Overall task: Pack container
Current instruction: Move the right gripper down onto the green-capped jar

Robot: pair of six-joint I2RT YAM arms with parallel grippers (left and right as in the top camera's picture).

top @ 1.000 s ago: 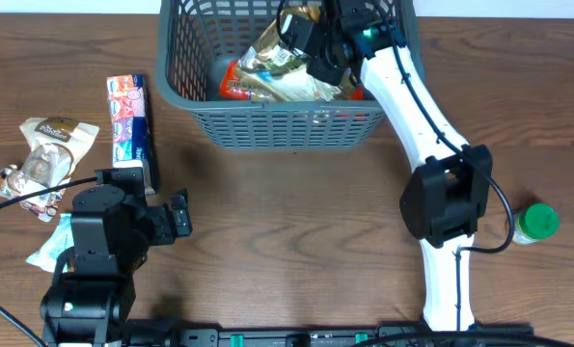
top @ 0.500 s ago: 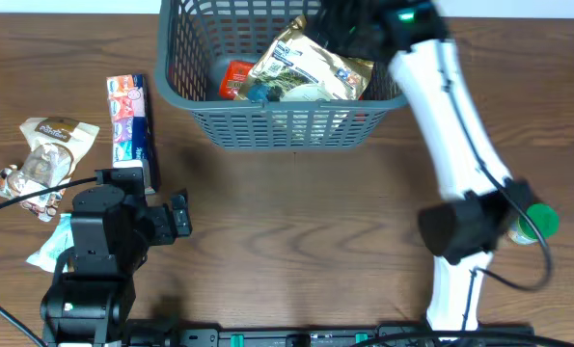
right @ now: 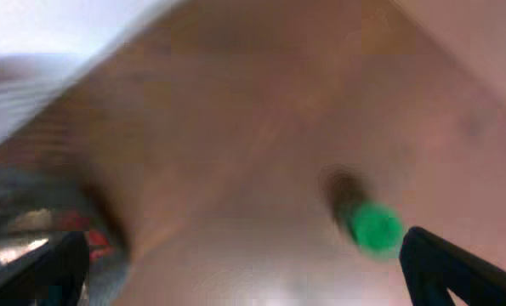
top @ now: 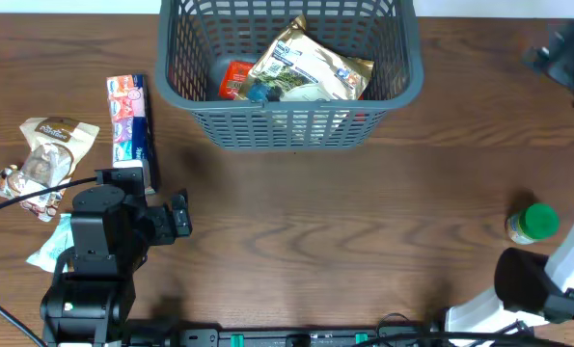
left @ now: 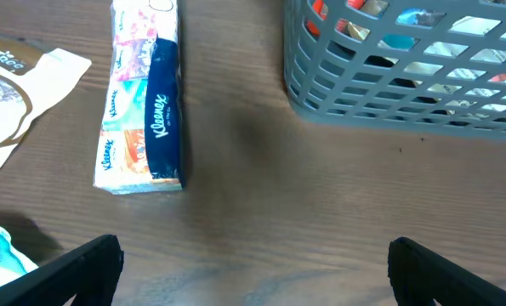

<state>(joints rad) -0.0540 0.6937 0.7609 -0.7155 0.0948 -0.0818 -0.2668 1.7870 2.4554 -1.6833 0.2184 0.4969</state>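
Observation:
Next, my right gripper moves back and lowers its open fingers around the green-capped bottle (right: 375, 226), because that bottle still stands on the tabletop outside the basket (right: 23, 223).
The container (top: 285, 123), a dark grey lattice basket, stands at the back centre of the table. Inside it a gold and silver packet (top: 311, 69) lies on top of a red item (top: 234, 77). My right gripper (top: 564, 56) is a blur at the far right, well away from the basket. In the right wrist view my right gripper (right: 248, 280) is open and holds nothing, with a corner of the basket (right: 23, 223) at lower left. My left gripper (top: 177, 216) is open over bare wood at front left. The left wrist view has the basket (left: 406, 76) ahead and to the right.
A Kleenex tissue pack (top: 130, 130) (left: 142, 102) lies left of the basket. Brown snack packets (top: 45, 159) and a light blue packet (top: 47, 243) lie at the far left. A green-capped bottle (top: 533, 224) (right: 373, 228) stands at the right.
My right gripper opened and let go of the gold packet, which now lies in the basket. The right arm swung out to the far right. The left arm stayed still.

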